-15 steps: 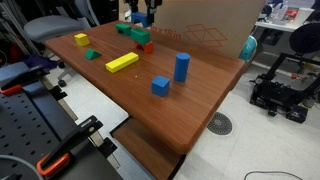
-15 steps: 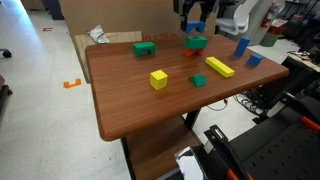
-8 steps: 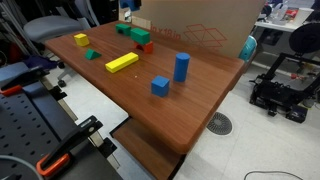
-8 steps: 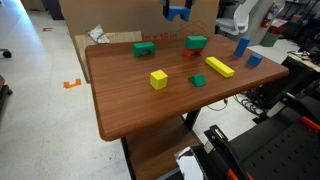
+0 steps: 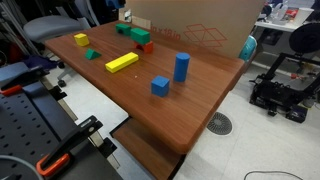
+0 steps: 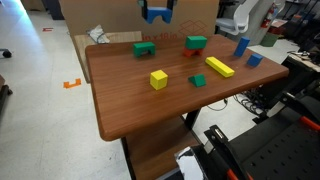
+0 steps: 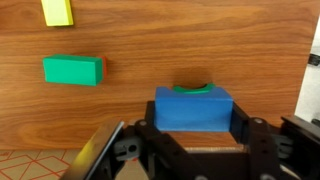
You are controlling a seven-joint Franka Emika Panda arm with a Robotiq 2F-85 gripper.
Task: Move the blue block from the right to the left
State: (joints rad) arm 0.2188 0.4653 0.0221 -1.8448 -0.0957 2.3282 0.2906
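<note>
The robot's gripper will next lower the blue block [image 6: 156, 13] onto the top of the dark green block [image 6: 145, 48] and let go of it, because it is still hanging high above that block.
My gripper [image 7: 193, 140] is shut on the blue block [image 7: 193, 108], which sits squarely between the two jaws. In an exterior view the gripper and blue block [image 6: 156, 13] hang high above the table's far edge, over a dark green block [image 6: 145, 48]. That green block peeks out behind the blue block in the wrist view [image 7: 193, 88]. A green block lying on a red block [image 6: 196, 42] stands further right and also shows in the wrist view [image 7: 73, 70].
On the wooden table [image 6: 130, 100] are a yellow cube [image 6: 158, 79], a small green piece [image 6: 199, 80], a long yellow bar [image 6: 219, 67], a tall blue cylinder [image 6: 241, 46] and a small blue cube [image 6: 254, 59]. A cardboard box [image 5: 200, 30] stands behind the table.
The gripper has carried the blue block along the far edge, away from above the green-on-red stack to above the dark green block. The table objects have not moved.
</note>
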